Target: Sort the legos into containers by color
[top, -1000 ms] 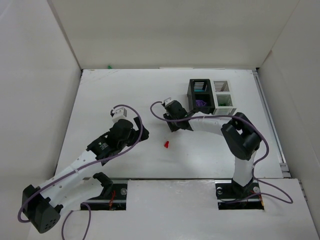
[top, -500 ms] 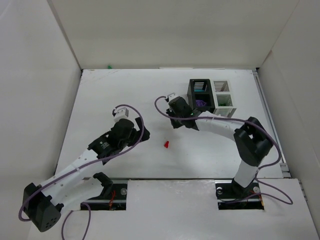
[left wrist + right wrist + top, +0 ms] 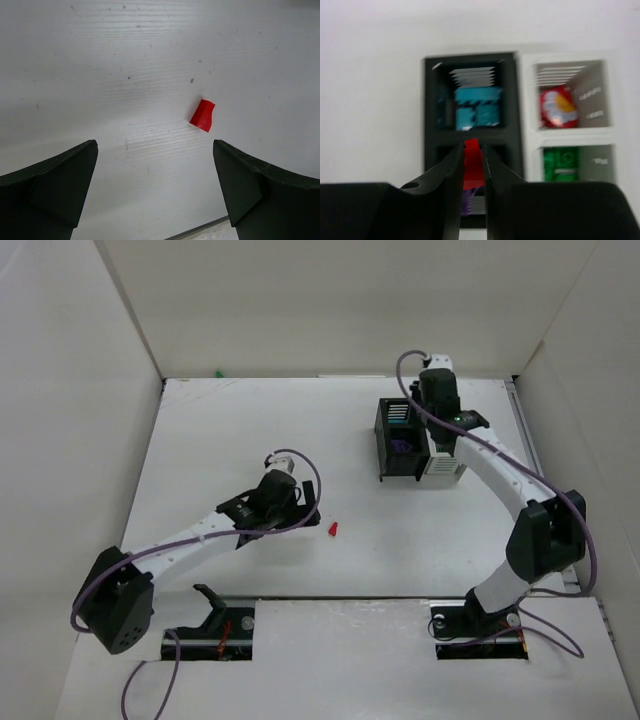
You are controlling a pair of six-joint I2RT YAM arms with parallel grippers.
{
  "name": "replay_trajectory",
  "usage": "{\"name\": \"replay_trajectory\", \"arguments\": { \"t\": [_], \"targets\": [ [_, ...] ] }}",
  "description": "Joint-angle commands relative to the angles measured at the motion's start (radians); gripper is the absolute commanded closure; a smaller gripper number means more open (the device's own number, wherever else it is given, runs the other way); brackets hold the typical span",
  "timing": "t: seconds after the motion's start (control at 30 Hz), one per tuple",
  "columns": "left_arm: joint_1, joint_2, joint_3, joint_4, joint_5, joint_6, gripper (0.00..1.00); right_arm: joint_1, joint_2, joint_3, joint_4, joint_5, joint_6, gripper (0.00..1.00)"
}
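Observation:
My right gripper moves across from the black container (image 3: 432, 120) next, turning and lowering over the far section of the white container, where red legos already lie.
My right gripper (image 3: 472, 150) is shut on a small red lego (image 3: 473, 165) and hangs above the joined containers; in the top view it (image 3: 436, 432) is over them. The black container (image 3: 432, 120) holds teal legos (image 3: 477, 107) and purple ones (image 3: 466, 204). The white container (image 3: 527, 105) holds red and yellow legos (image 3: 557, 106) and green ones (image 3: 561, 162). My left gripper (image 3: 154, 147) is open and empty above the table, with a second red lego (image 3: 202, 115) lying just ahead of it, right of centre; it also shows in the top view (image 3: 331, 529).
A tiny green piece (image 3: 218, 372) lies at the table's far edge on the left. White walls close in the table on the left, back and right. The containers (image 3: 400, 438) stand at the back right.
My right arm has swung from the table's middle up to above the containers with the red lego in its jaws. My left arm has moved right, toward the red lego on the table.

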Motion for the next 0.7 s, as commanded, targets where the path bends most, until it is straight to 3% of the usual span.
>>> {"name": "replay_trajectory", "arguments": {
  "t": [0.0,0.23,0.33,0.43,0.47,0.57,0.67],
  "targets": [
    [-0.038,0.067,0.077,0.055,0.013,0.064,0.01,-0.091,0.048,0.101,-0.026,0.067,0.028,0.83],
    [-0.088,0.236,0.165,0.095,0.036,0.095,0.09,-0.209,0.21,0.238,-0.035,0.125,0.07,0.83],
    [-0.088,0.266,0.185,0.118,0.054,0.117,0.1,-0.232,0.255,0.279,-0.045,0.098,0.082,0.79],
    [-0.098,0.295,0.197,0.118,0.063,0.138,0.15,-0.232,0.275,0.304,-0.068,0.116,0.094,0.68],
    [-0.098,0.307,0.197,0.118,0.063,0.147,0.17,-0.232,0.275,0.304,-0.069,0.116,0.105,0.58],
    [-0.116,0.318,0.206,0.109,0.063,0.157,0.19,-0.232,0.261,0.304,-0.069,0.128,0.116,0.44],
    [-0.13,0.327,0.197,0.109,0.094,0.18,0.2,-0.232,0.217,0.275,-0.069,0.119,0.116,0.39]
  ]
}}
